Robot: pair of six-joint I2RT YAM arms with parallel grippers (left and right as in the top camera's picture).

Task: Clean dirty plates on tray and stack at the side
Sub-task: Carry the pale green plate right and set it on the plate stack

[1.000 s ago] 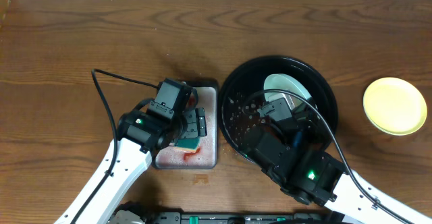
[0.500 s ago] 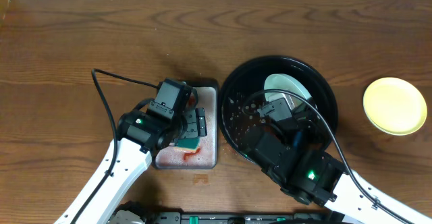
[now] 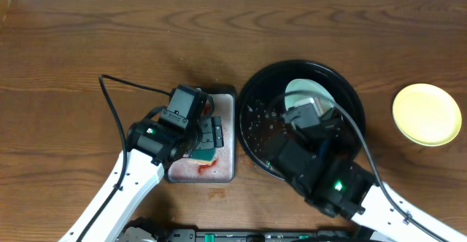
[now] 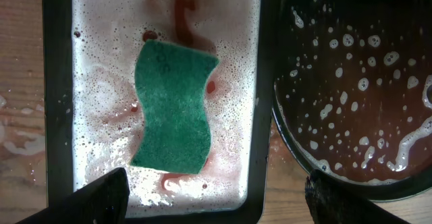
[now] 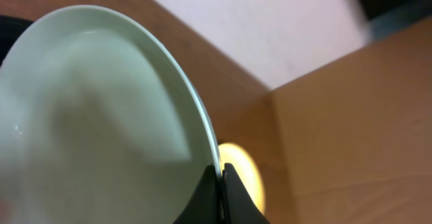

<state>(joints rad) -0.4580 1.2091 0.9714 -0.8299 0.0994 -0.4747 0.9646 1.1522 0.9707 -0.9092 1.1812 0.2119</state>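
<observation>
The tilted plate should go to the right in the overhead view, over the yellow plate [image 3: 427, 114] [image 5: 244, 177], in my right gripper. My right gripper will then lay the tilted plate flat and let go of it.
In the right wrist view my right gripper [image 5: 219, 175] is shut on the rim of a pale mint-white plate [image 5: 101, 116], which stands tilted up on edge. From overhead that plate [image 3: 308, 92] shows at the back of the black tray [image 3: 252, 129], partly hidden by my right wrist. Foam and reddish water spot the tray's floor [image 4: 351, 82]. A yellow plate [image 3: 427, 114] lies on the wooden table to the right of the tray, also seen as the yellow plate [image 5: 244, 177] behind the fingertips. My left gripper [image 4: 219, 204] hangs open over the silver pan, empty.
The silver pan [image 3: 228, 136] sits left of the tray, filled with pink foamy water. A teal sponge [image 4: 174, 106] lies in it, free of my left fingers [image 4: 101, 197]. A cardboard box wall [image 5: 358, 129] stands beyond the table's right end.
My right wrist has shifted slightly up and to the right with the mint plate in its grip. The left arm has not moved.
</observation>
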